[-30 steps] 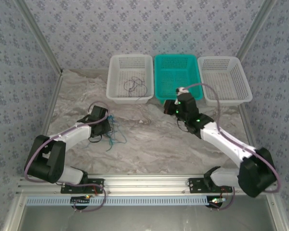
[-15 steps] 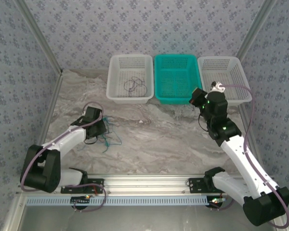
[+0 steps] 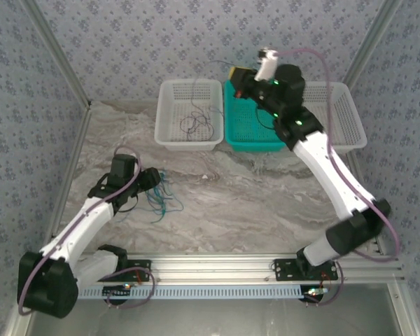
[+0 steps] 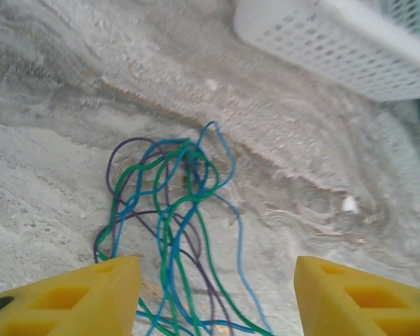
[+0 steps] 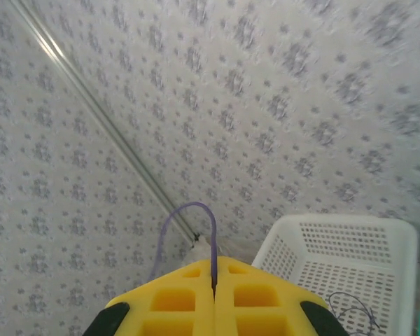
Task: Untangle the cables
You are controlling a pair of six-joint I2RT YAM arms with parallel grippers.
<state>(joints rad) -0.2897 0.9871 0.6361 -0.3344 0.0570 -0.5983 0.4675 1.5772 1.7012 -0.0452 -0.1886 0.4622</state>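
I will next move my right gripper sideways off the teal basket (image 3: 252,133) and down over the neighbouring white basket (image 3: 190,117) to release the purple cable, because a similar dark cable lies there.
A tangle of blue, green and dark purple cables (image 4: 171,203) lies on the marbled table, also seen from above as the cables (image 3: 162,199). My left gripper (image 4: 217,283) hangs just over the tangle's near side, open, with strands running between its yellow fingertips (image 4: 115,290) but nothing gripped. From above, the left gripper (image 3: 152,179) sits at the tangle's left edge. My right gripper (image 3: 239,75) is raised high over the teal basket (image 3: 252,133). In the wrist view the right gripper (image 5: 214,280) is shut on a thin purple cable (image 5: 189,208) that loops up out of the jaws.
Three baskets line the back: a white basket (image 3: 169,136) holding a loose dark cable (image 3: 196,124), the teal one, and another white basket (image 3: 346,133). The left basket's wall (image 4: 350,45) lies beyond the tangle. Patterned walls close in all round.
My left gripper has opened over the tangle and drawn back slightly. My right arm has swung up and left, from in front of the baskets to high above the teal one.
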